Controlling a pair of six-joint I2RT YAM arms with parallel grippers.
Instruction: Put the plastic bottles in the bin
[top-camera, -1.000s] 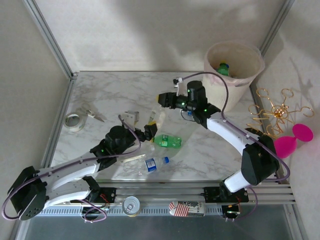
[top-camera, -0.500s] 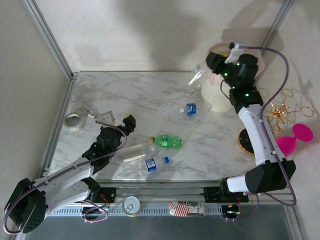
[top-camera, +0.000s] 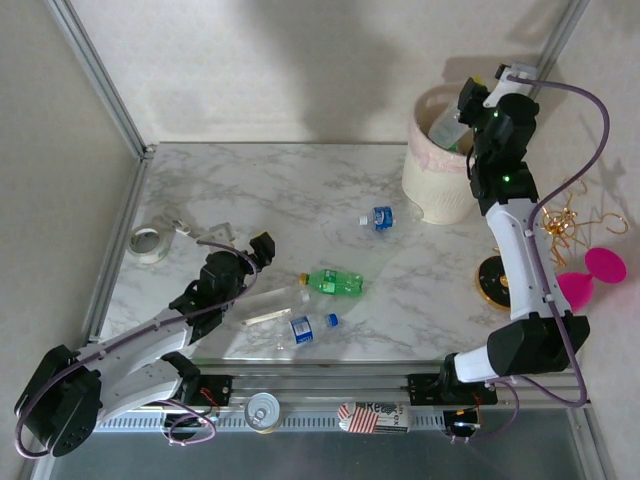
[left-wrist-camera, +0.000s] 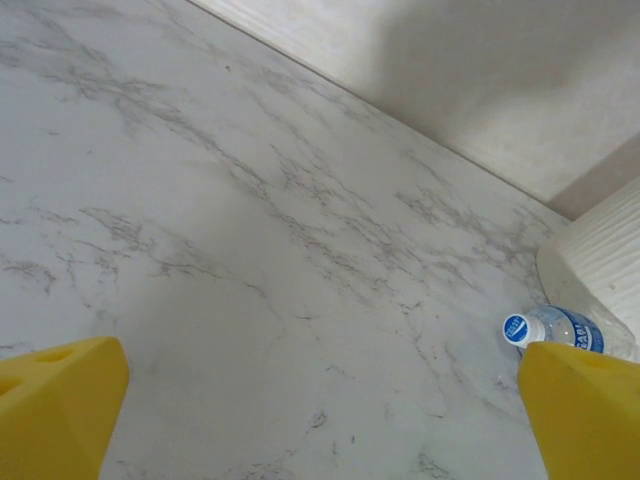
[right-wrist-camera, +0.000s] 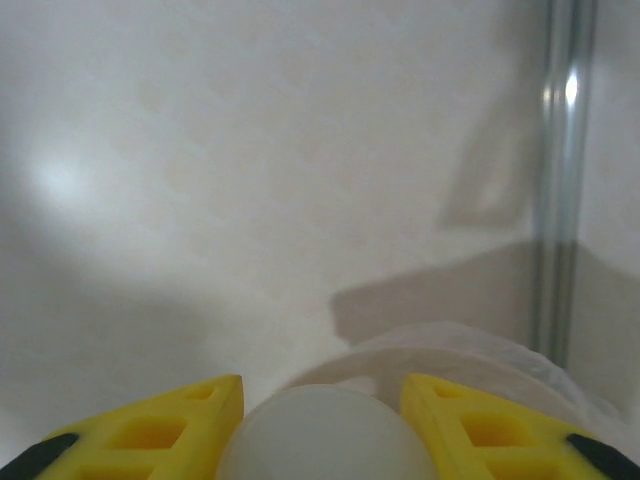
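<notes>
The robot's right gripper will next go down gently a little and let go of the clear bottle, which already hangs inside the bin's rim, because the cream bin's opening (top-camera: 443, 110) (right-wrist-camera: 388, 370) is below.
My right gripper (top-camera: 463, 106) is raised over the cream bin (top-camera: 440, 185) at the far right corner, shut on a clear bottle (top-camera: 446, 126) that hangs over the opening. In the right wrist view that bottle's pale round end (right-wrist-camera: 322, 440) sits between the yellow fingers (right-wrist-camera: 150, 430), with the bin rim (right-wrist-camera: 470, 350) beyond. Three bottles lie mid-table: a green bottle (top-camera: 336, 282), a clear bottle (top-camera: 268, 300) and a blue-labelled bottle (top-camera: 306, 328). A small white-capped bottle (top-camera: 378, 216) (left-wrist-camera: 548, 327) lies near the bin's wall (left-wrist-camera: 605, 250). My left gripper (top-camera: 262, 245) (left-wrist-camera: 320, 365) is open above bare marble.
A tape roll (top-camera: 148, 243) and small metal clips (top-camera: 186, 226) lie at the left. To the right of the table stand a pink goblet (top-camera: 590, 276), a gold wire ornament (top-camera: 556, 215) and a gold disc (top-camera: 492, 282). A can (top-camera: 263, 410) sits on the front rail.
My right arm has swung the clear bottle from beside the bin's left rim to directly above its opening. The left arm shifted sideways and down.
</notes>
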